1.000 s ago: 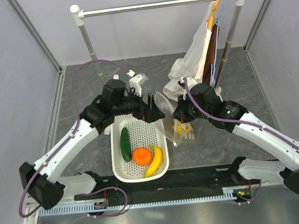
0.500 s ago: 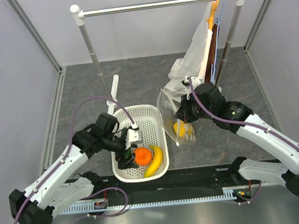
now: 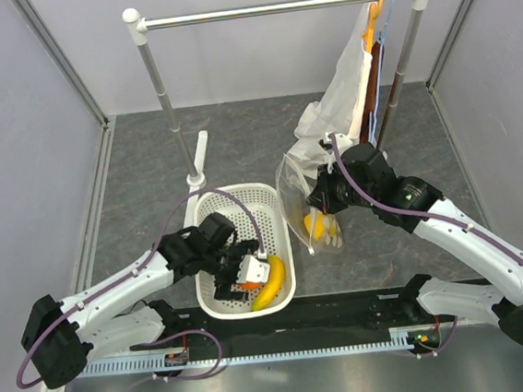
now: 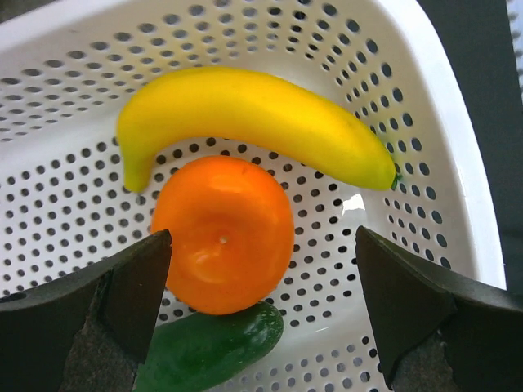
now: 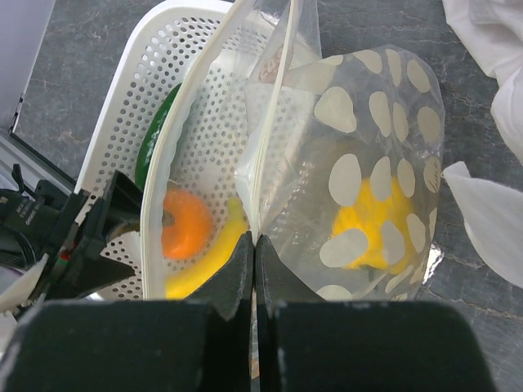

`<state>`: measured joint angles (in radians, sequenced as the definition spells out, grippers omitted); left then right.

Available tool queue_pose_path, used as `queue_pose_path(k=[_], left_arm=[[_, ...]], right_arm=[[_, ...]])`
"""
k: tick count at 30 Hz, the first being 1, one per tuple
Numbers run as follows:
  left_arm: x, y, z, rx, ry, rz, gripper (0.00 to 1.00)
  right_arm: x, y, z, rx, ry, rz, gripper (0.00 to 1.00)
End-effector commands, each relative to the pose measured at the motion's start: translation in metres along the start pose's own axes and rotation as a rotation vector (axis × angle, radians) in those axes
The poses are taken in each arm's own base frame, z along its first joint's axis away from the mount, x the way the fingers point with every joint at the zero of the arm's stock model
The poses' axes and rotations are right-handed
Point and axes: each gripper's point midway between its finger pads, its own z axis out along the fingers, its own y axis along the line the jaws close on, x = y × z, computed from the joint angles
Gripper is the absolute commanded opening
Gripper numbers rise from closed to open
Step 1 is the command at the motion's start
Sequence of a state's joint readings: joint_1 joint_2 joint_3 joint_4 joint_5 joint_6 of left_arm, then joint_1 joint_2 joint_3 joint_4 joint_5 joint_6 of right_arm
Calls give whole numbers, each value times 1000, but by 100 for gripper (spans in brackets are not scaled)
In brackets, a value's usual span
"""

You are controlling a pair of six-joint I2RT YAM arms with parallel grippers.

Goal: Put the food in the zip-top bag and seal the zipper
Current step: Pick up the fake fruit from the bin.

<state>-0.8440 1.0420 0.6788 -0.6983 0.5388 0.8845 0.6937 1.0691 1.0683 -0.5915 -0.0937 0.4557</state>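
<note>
The orange [image 4: 222, 233] is deeper in the white basket, so I will lower my left gripper further into the basket before it closes its fingers around it.
My right gripper [image 5: 255, 245] is shut on the edge of the zip-top bag [image 5: 359, 163] and holds it up beside the basket; it also shows in the top view [image 3: 322, 198]. The yellow bell pepper [image 5: 372, 224] lies inside the bag [image 3: 308, 212]. Its zipper [image 5: 270, 122] runs up from my jaws. My left gripper [image 4: 261, 306] is open and hangs in the white basket [image 3: 225, 297], its jaws either side of the orange [image 4: 222, 233]. The banana [image 4: 253, 118] lies beyond the orange, the cucumber [image 4: 208, 347] partly under it. In the top view the left gripper [image 3: 247, 273] hides most of the orange.
A clothes rail [image 3: 276, 9] stands at the back with white cloth [image 3: 335, 96] and hangers [image 3: 376, 18] at its right end, close behind the bag. A white object [image 3: 199, 156] lies on the grey tabletop behind the basket.
My left gripper has swung from the bag's mouth down into the basket, then shifted right over the orange. My right gripper has kept the bag held, almost still.
</note>
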Motion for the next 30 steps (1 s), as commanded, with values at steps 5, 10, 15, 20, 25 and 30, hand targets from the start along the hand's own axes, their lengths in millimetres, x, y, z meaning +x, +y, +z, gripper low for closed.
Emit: queue_pose_path(k=[5,10,15,20,25,30], left_arm=[[8,3,11,-54,37,237,95],[13,11,18,-88,49,233,95],[24,10,26,-76,72,239,95],[23,16,33,-91,62,224,91],[7,24,27,-128,24,165,64],[-52,38,-12,-226,-136,89,43]], right_arm=[[-3,-3,0,2,-17,-2,0],[-1,-3,1,-4,-9,3,0],[-1,-3,2,-5,-4,6,0],[-2,-4,2,-2,-9,6,0],[-1,-7,2,6,-6,4,0],[-3,-8,2,18,-19,6,0]])
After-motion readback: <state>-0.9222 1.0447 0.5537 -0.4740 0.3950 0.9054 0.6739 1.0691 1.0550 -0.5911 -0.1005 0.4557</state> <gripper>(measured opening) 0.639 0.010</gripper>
